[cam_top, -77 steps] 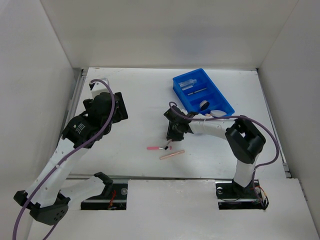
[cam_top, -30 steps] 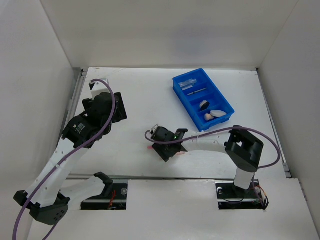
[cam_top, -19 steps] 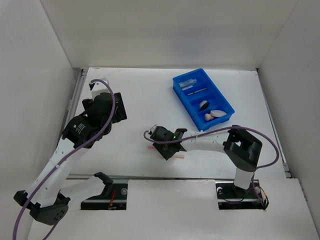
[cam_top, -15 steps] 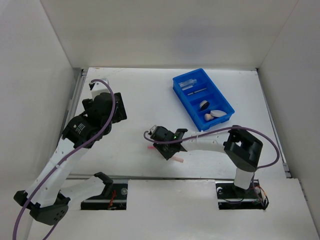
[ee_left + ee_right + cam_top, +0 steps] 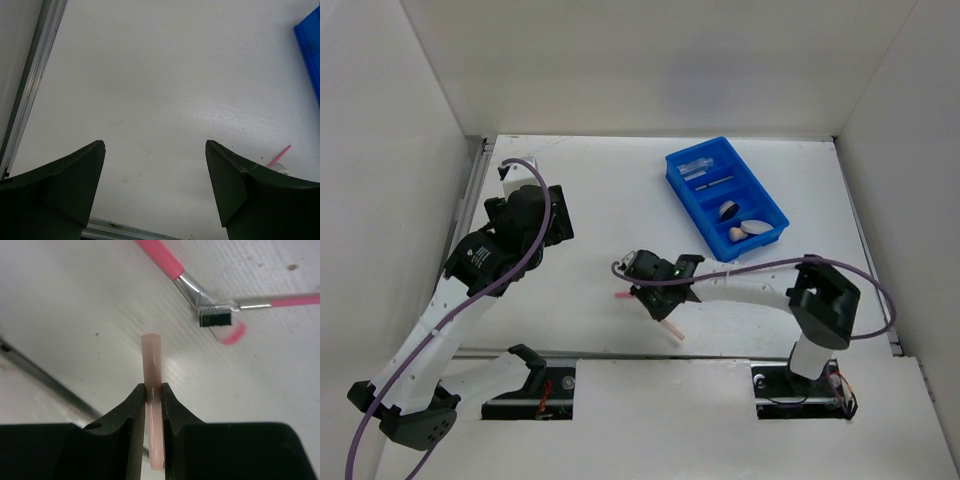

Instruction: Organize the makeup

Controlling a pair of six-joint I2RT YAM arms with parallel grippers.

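Note:
I will next raise my right gripper and move it outward over the blue tray's far end (image 5: pixel 706 176), which is outward of it. I will let go of the stick (image 5: pixel 670 328) there, where makeup already lies.
My right gripper (image 5: pixel 656 299) (image 5: pixel 152 390) is shut on a thin pale pink stick (image 5: pixel 670 328) (image 5: pixel 152 365), held just above the table near the front middle. A pink brush (image 5: pixel 621 296) (image 5: pixel 204 302) with a silver neck and black bristles lies on the table just beyond the stick. In the blue tray (image 5: pixel 772 208) lie a clear tube (image 5: pixel 697 165), a dark pencil (image 5: pixel 716 182), a black compact (image 5: pixel 728 210), a beige puff (image 5: pixel 756 227) and a peach sponge (image 5: pixel 736 235). My left gripper (image 5: pixel 558 213) (image 5: pixel 155 146) is open and empty over the left of the table.
White walls close in the table on the left, back and right. A metal rail (image 5: pixel 30 85) runs along the table's left edge. The tray's corner (image 5: pixel 310 50) and the brush's pink tip (image 5: pixel 279 155) show in the left wrist view.
My right gripper closed on the pale pink stick and lifted it, and the stick now points toward the near edge. The right arm's elbow swung right. The left arm has not moved.

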